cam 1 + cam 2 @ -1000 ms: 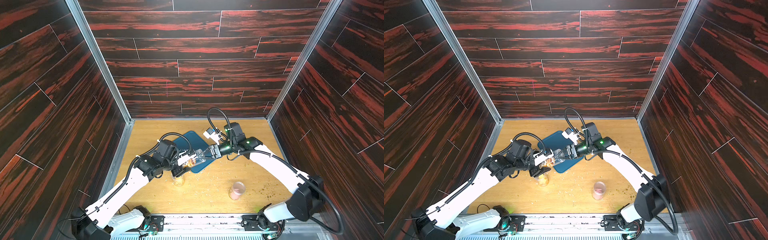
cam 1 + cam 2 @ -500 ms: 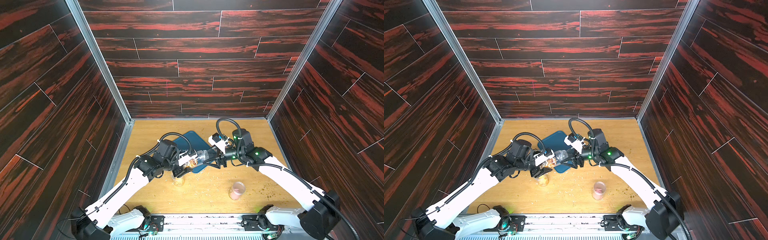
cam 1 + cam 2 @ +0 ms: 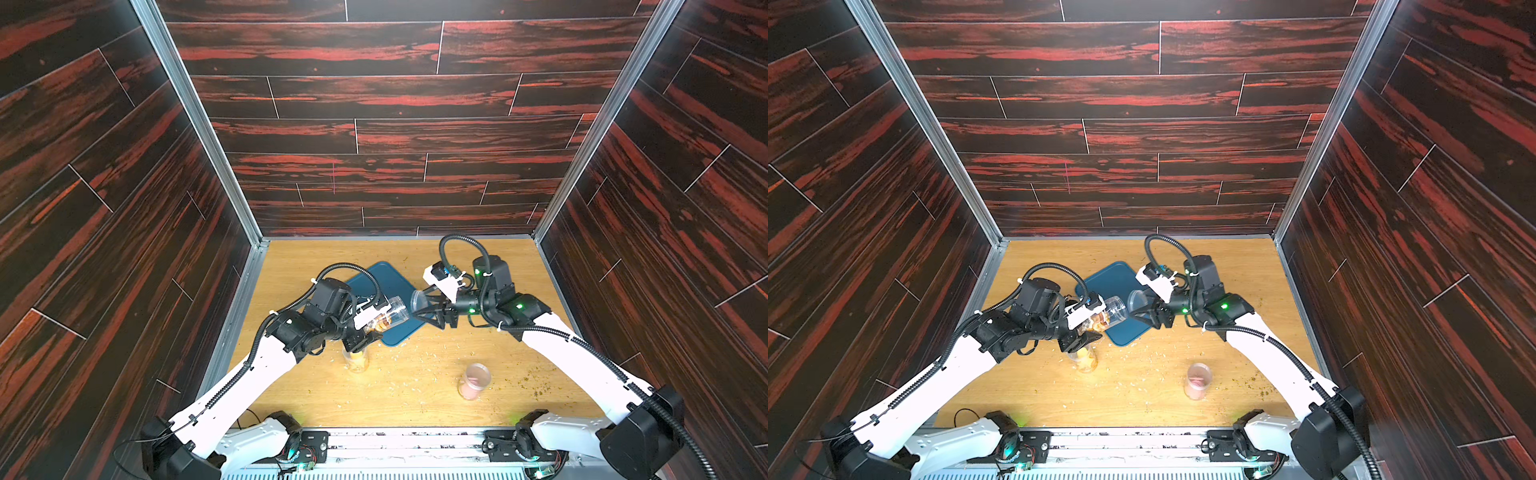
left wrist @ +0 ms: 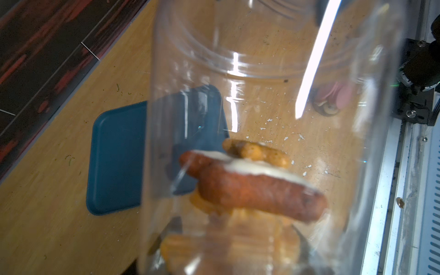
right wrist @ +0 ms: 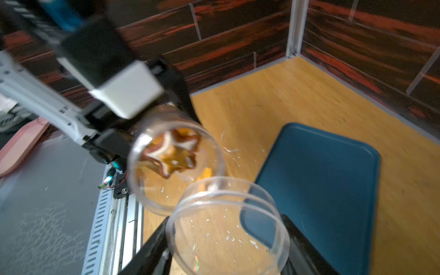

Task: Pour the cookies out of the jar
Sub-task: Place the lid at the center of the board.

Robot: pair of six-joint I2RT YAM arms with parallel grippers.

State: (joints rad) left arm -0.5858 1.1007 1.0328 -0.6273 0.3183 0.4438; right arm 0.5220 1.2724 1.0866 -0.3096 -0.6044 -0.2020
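Note:
I will pull my right gripper away from the jar's opening (image 5: 176,166), tilt it down and lower the clear lid to the empty spot of bare wood beside the tray.
In both top views a clear jar (image 3: 390,315) (image 3: 1111,312) hangs on its side over the near corner of a blue tray (image 3: 388,282), its open mouth facing right. My left gripper (image 3: 365,330) is shut on its base end. The cookies (image 4: 250,188) lie inside: a brown iced star (image 5: 171,152) and orange pieces behind it. My right gripper (image 3: 419,308) is shut on the clear lid (image 3: 417,300) (image 5: 228,226), which sits a short gap off the jar mouth (image 5: 176,166). Its black fingers (image 5: 152,247) flank the lid.
A second clear jar with yellow pieces (image 3: 356,359) stands just below the left gripper. A pink-filled jar (image 3: 473,380) stands at the front right. Crumbs are scattered over the wooden table (image 3: 415,386). Dark panel walls close in three sides.
The right gripper has drawn back to the right with the lid, opening a gap at the jar mouth. The left arm and jar have stayed in place.

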